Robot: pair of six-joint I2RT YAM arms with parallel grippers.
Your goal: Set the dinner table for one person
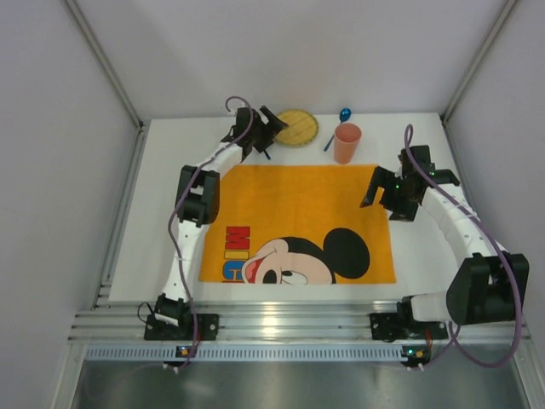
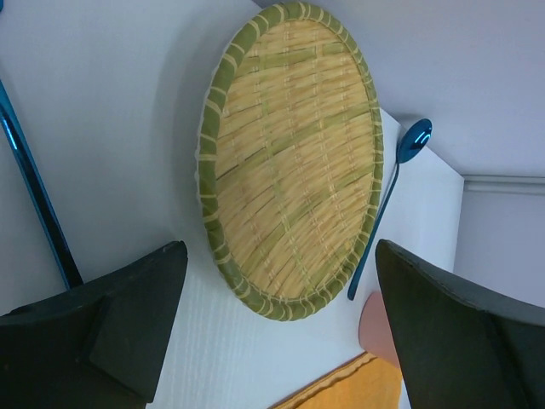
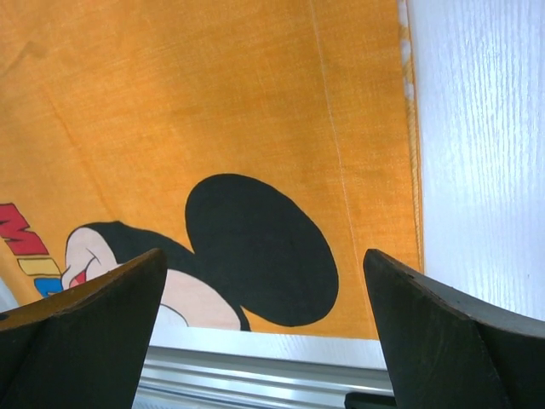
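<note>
My left gripper is open. Next it will move lower and over toward the plate [image 1: 297, 128], so that its open fingers go around the plate's rim on the side away from the blue spoon.
The white dinner table [image 1: 162, 196] carries an orange Mickey Mouse placemat [image 1: 298, 213] in its middle. Behind the mat lie a round woven bamboo plate [image 1: 297, 128], a blue spoon [image 1: 343, 115] and a pink cup [image 1: 347, 142]. My left gripper [image 1: 272, 123] hovers open just left of the plate [image 2: 289, 162], its fingers not yet around the plate's rim and not touching it. My right gripper [image 1: 375, 187] stands open and empty above the mat's right edge [image 3: 213, 102].
A second blue utensil handle [image 2: 34, 196] lies left of the plate. In the left wrist view the spoon [image 2: 415, 141] lies just right of the plate, beside the cup [image 2: 379, 328]. The aluminium rail [image 1: 281, 324] runs along the near edge. Grey walls enclose the table.
</note>
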